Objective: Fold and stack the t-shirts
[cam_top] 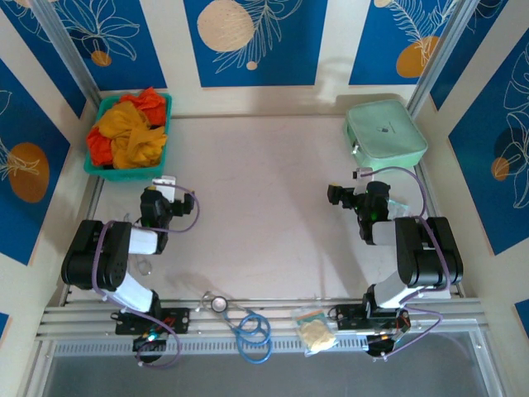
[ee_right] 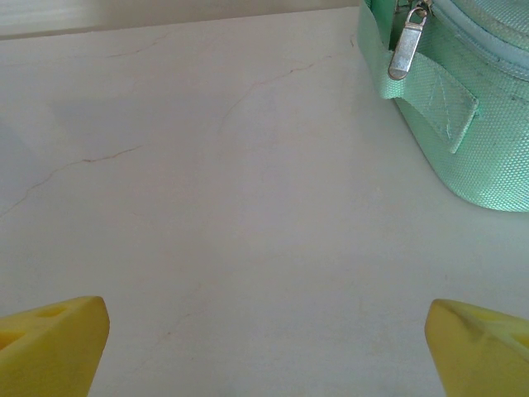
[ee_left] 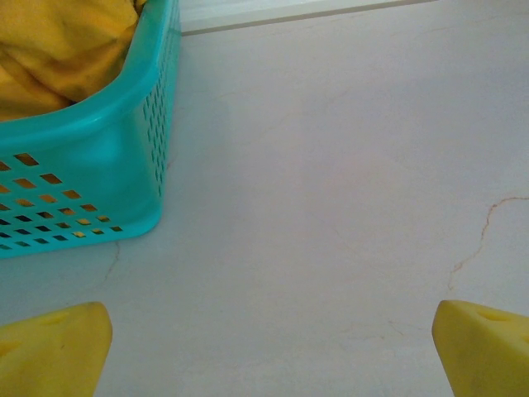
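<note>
The mustard-yellow t-shirt (cam_top: pixel 142 147) (ee_left: pixel 70 62) lies outward of the robot's left gripper, behind the tray's side there, so the gripper needs to go up and outward over that side next, then down onto the t-shirt.
The t-shirts lie crumpled in a teal tray (cam_top: pixel 162 105) at the far left corner: a mustard-yellow one (cam_top: pixel 132 134) on top, with red-orange ones (cam_top: pixel 150 101) beside and under it. My left gripper (cam_top: pixel 164 181) hovers just in front of the tray, open and empty. In the left wrist view the tray's perforated wall (ee_left: pixel 91 174) and yellow cloth (ee_left: pixel 58 50) sit at upper left, ahead of the gripper (ee_left: pixel 269 347), whose yellow fingertips (ee_left: pixel 54 347) are far apart. My right gripper (cam_top: pixel 362 174) is open and empty over bare table (ee_right: pixel 266 343).
A pale mint-green zipped case (cam_top: pixel 384 132) lies at the far right, close ahead of the right gripper (ee_right: pixel 471 107). On the near rail lie a stethoscope (cam_top: pixel 218 303) with blue coiled tubing (cam_top: pixel 253 331) and a small clear packet (cam_top: pixel 315 329).
</note>
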